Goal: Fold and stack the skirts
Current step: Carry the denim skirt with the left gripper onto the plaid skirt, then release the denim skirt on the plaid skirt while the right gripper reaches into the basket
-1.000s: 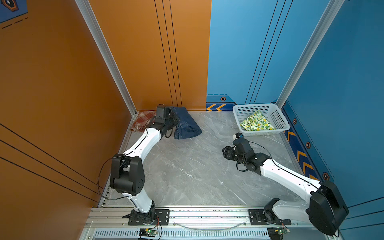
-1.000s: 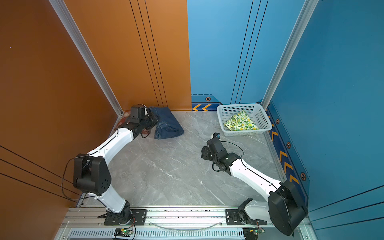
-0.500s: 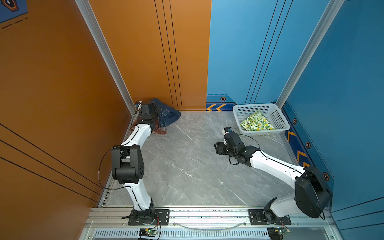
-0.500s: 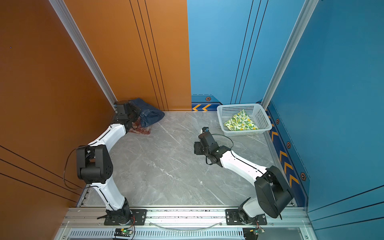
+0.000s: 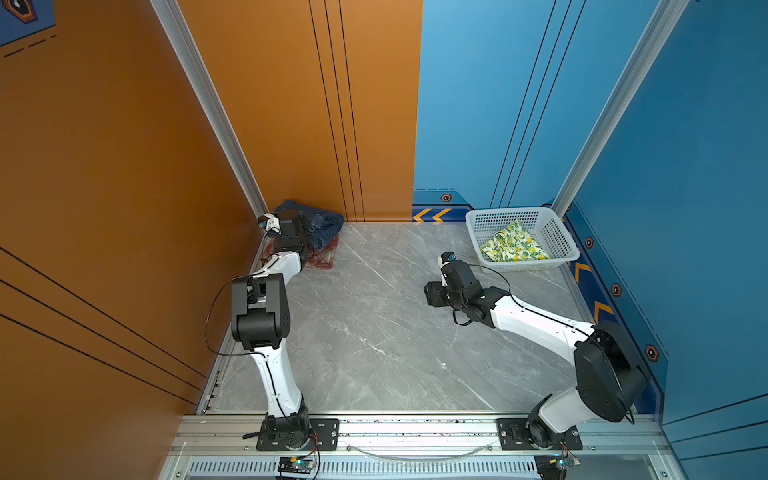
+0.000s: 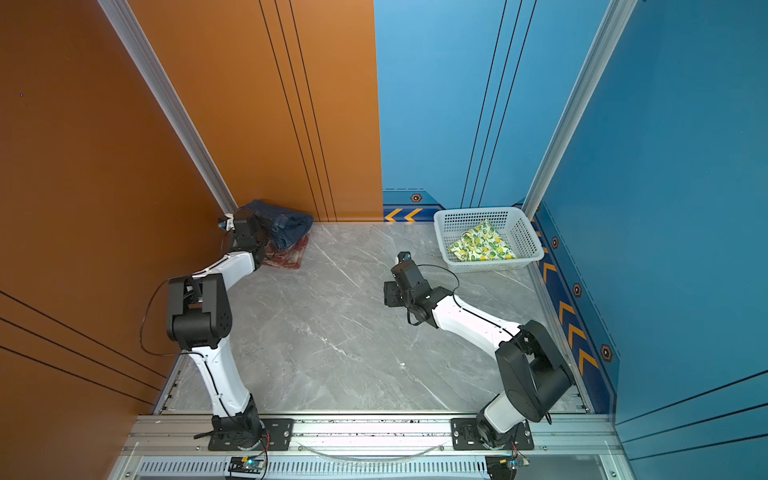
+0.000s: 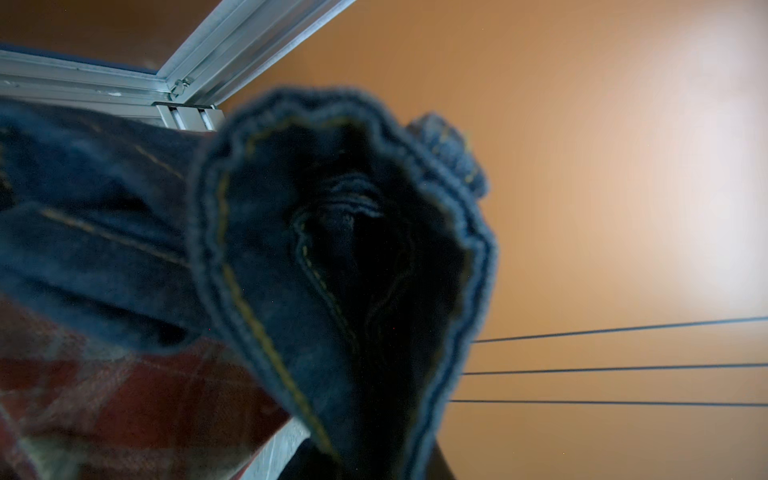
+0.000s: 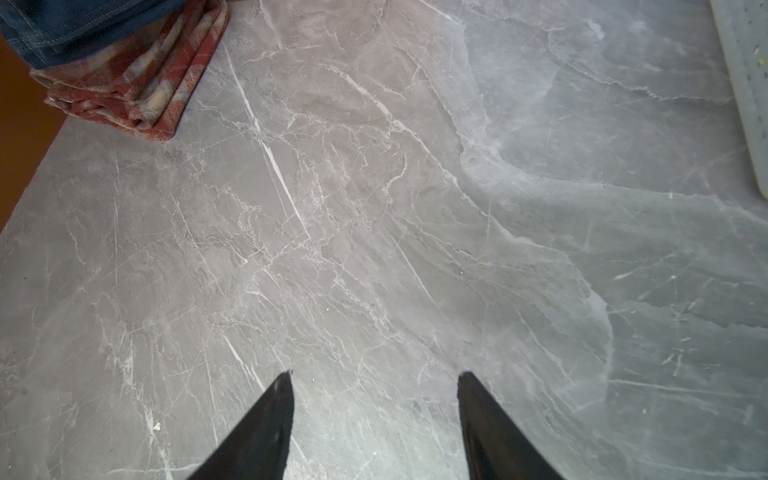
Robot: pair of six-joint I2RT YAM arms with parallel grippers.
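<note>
My left gripper lowers back toward the base next and releases the denim skirt over the plaid skirt's uncovered near part, since that part lies below and back.
In both top views the dark blue denim skirt (image 5: 323, 224) (image 6: 291, 224) sits bunched in the back-left corner, on top of the folded red-and-cream plaid skirt (image 5: 326, 258) (image 6: 293, 257). My left gripper (image 5: 307, 235) (image 6: 266, 235) is buried in the denim and shut on it. The left wrist view is filled by a denim hem (image 7: 332, 249) hiding the jaws, with plaid (image 7: 124, 395) below. My right gripper (image 8: 374, 376) (image 5: 430, 291) hovers open and empty over the bare floor mid-right. The lemon-print skirt (image 5: 513, 246) (image 6: 482, 245) lies in the basket.
A white perforated basket (image 5: 505, 212) (image 6: 478, 211) stands at the back right; its edge (image 8: 748, 83) shows in the right wrist view. Orange walls hem in the left corner, blue walls the right. The floor is grey marble (image 5: 374, 332).
My left gripper has carried the denim skirt leftward into the back-left corner, onto the plaid skirt. The right gripper has drifted left, still open.
</note>
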